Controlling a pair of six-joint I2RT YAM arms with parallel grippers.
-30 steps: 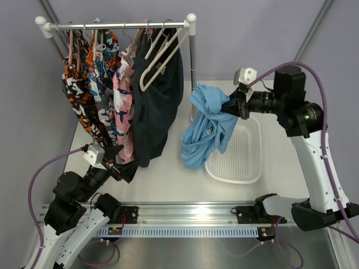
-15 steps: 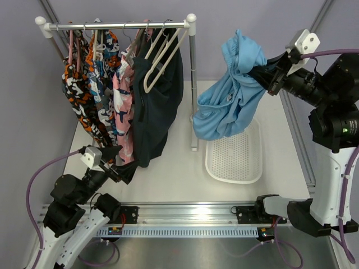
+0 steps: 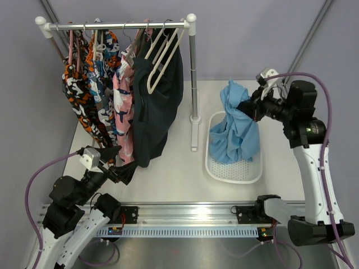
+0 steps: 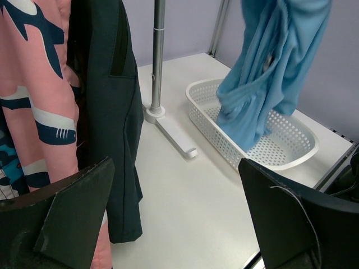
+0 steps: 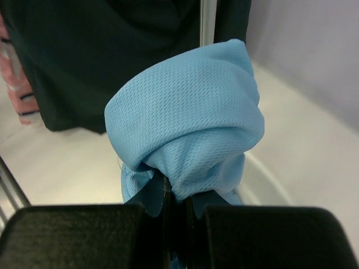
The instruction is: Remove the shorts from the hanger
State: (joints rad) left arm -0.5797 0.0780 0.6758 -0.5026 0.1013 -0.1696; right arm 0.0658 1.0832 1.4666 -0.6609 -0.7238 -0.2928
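The right gripper needs to tip downward next and go down into the white perforated basket. Then it should open.
My right gripper (image 3: pixel 247 106) (image 5: pixel 178 193) is shut on the light sky-blue shorts (image 3: pixel 234 131) (image 5: pixel 188 129), which hang from it with their lower end in the white perforated basket (image 3: pixel 255 171). The same shorts (image 4: pixel 269 67) and basket (image 4: pixel 291 148) show in the left wrist view. The dark navy shorts (image 3: pixel 160 95) (image 4: pixel 115 106) hang on a white hanger (image 3: pixel 162 64) at the right end of the rail (image 3: pixel 118 24). My left gripper (image 3: pixel 119 162) (image 4: pixel 176 224) is open and empty, low by the navy shorts' hem.
Orange-black-white patterned garments (image 3: pixel 84 84) and a pink patterned one (image 3: pixel 122 112) hang left of the navy shorts. The rack's right post (image 3: pixel 193 73) and its foot (image 3: pixel 194 137) stand between the rack and the basket.
My right arm came down from high up and lowered the sky-blue shorts so their end rests in the basket. The left arm has barely moved.
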